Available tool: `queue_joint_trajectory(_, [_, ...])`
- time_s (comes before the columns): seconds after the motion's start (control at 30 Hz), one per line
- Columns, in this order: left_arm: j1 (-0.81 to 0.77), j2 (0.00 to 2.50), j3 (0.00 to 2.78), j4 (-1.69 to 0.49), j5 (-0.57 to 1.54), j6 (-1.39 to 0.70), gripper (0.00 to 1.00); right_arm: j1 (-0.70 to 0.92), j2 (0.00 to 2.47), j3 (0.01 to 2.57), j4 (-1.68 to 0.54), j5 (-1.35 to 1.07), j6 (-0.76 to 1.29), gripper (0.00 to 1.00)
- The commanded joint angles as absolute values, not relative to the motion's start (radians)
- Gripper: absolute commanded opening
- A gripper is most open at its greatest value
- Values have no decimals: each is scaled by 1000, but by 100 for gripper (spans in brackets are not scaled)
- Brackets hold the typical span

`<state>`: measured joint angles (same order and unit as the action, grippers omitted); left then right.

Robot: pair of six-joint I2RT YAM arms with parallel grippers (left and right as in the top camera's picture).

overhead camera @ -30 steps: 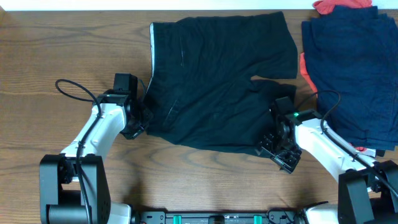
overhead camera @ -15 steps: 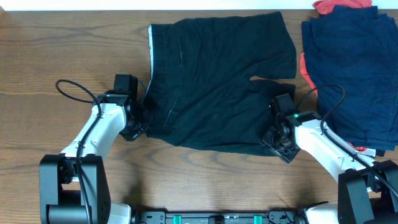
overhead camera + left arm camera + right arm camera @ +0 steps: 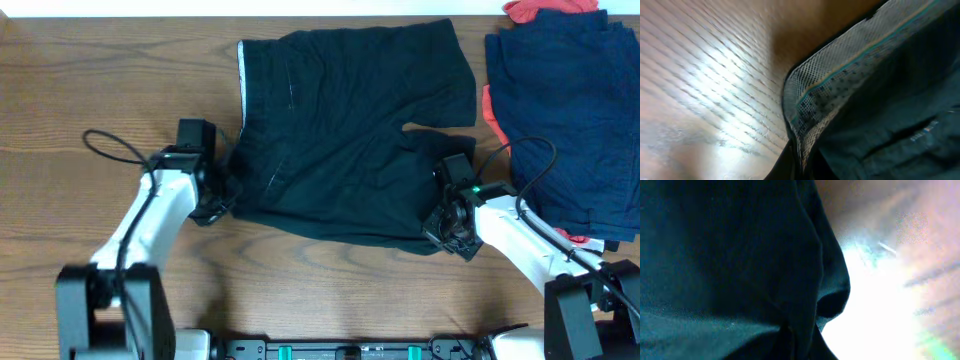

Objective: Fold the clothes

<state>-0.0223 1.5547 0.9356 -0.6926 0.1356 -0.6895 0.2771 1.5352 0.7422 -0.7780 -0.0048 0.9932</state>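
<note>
The left gripper rises next and carries the near waistband corner outward toward the far waistband corner [image 3: 245, 47], which lies outward of the gripper, then lowers to release.
The clothes, a pair of black shorts [image 3: 350, 130], lie flat across the middle of the wooden table, waistband to the left with a light inner band [image 3: 243, 75]. My left gripper [image 3: 222, 192] is shut on the near waistband corner; the left wrist view shows the mesh-lined waistband [image 3: 840, 75] pinched at the bottom of the frame. My right gripper [image 3: 440, 228] is shut on the hem of the near leg. In the right wrist view the black fabric [image 3: 740, 255] covers the left and middle of the frame and bunches where the jaws pinch it.
A pile of navy blue garments [image 3: 570, 110] lies at the right of the table, with a red-orange garment [image 3: 545, 10] peeking out at its top. Bare wood [image 3: 100, 80] shows left of the shorts and along the front edge.
My right gripper has moved in onto the near leg's hem and shut on it. The left gripper stays shut on the waistband and has shifted slightly left.
</note>
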Motion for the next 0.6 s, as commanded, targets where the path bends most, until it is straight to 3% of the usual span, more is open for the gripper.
queue_joint_trajectory(0.0, [32, 1406, 952, -700, 115, -636, 6, 246, 1482, 784, -834, 20, 922, 1])
queue_joint_trajectory(0.27, [66, 1076, 952, -749, 116, -621, 6, 110, 1258, 985, -979, 20, 738, 1])
queue_joint_trajectory(0.57, [66, 865, 952, -810, 117, -621, 6, 23, 1110, 1203, -1118, 19, 579, 1])
